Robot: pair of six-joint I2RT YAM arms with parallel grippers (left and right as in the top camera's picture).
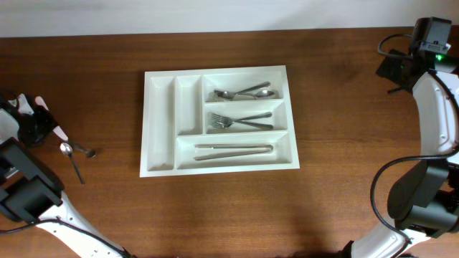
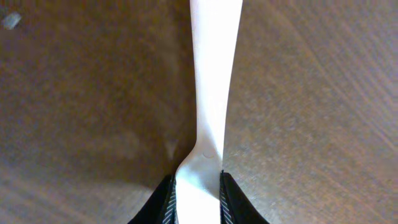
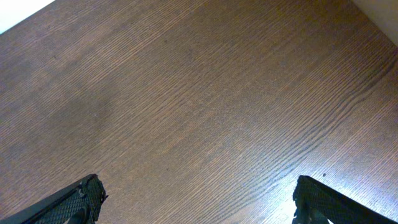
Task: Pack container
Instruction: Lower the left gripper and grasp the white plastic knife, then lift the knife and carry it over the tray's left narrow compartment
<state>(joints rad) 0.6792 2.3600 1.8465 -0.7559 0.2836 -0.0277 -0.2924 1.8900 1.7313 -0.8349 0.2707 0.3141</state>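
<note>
My left gripper should lift over to the bare section of the container beside the spoons and lower to release, as the section lies to my gripper's right in the overhead view.
The container (image 1: pixel 159 122), a big white cutlery tray, lies mid-table. Its right-hand compartments hold spoons (image 1: pixel 245 92), forks (image 1: pixel 240 122) and long metal pieces (image 1: pixel 234 150); its two narrow left compartments look bare. At the table's far left my left gripper (image 2: pixel 197 186) is shut on a flat white utensil (image 2: pixel 214 74) that runs straight ahead of the jaws above the wood. From overhead that gripper (image 1: pixel 37 123) shows as a dark block with white ends beside it. My right gripper (image 3: pixel 199 199) stands wide open over bare wood, holding nothing.
A metal spoon (image 1: pixel 72 159) lies on the table just right of the left gripper, with another small metal piece (image 1: pixel 87 151) beside it. The right arm (image 1: pixel 437 107) rises along the table's far right edge.
</note>
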